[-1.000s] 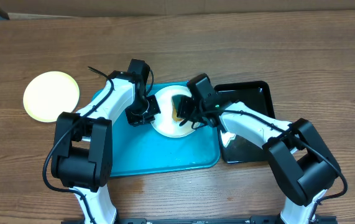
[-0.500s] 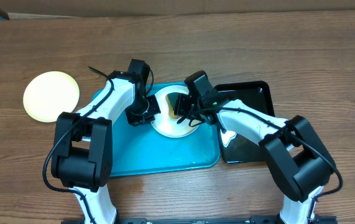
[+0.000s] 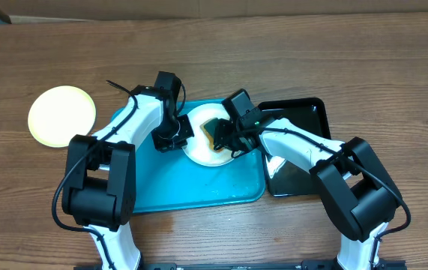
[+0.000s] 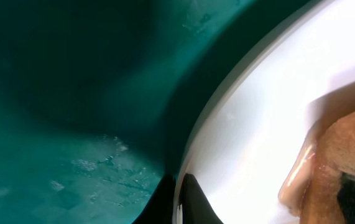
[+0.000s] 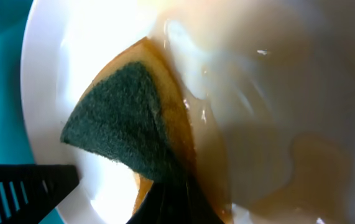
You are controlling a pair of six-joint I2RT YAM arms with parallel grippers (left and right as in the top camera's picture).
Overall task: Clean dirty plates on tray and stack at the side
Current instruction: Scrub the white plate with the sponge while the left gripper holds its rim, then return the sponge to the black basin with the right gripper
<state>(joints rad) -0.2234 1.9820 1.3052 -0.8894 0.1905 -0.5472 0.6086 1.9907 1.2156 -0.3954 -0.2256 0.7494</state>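
I need to lift my right gripper next and swing it to the black tray's bare far end (image 3: 306, 118), which is to its right in the overhead view, and release the sponge (image 3: 215, 129).
A white plate (image 3: 206, 156) lies at the back of the turquoise tray (image 3: 199, 184). My left gripper (image 3: 181, 136) is shut on the plate's left rim; the left wrist view shows the thin rim pinched between its dark fingertips (image 4: 178, 199). My right gripper (image 3: 225, 139) is shut on a yellow sponge (image 3: 215, 129) with a green scouring face (image 5: 121, 118) and presses it onto the plate (image 5: 84, 37), where wet brownish streaks show. A pale yellow-green plate (image 3: 61, 115) sits alone on the table at the far left. No other plate is in view.
A glossy black tray (image 3: 303, 120) stands against the turquoise tray's right side, partly under my right arm. Bare wooden table (image 3: 348, 60) runs along the back. Both arms cross over the tray's back half.
My right gripper has slid the sponge a little way over the plate, first left, then back toward the front. The left gripper and the plate have stayed in place.
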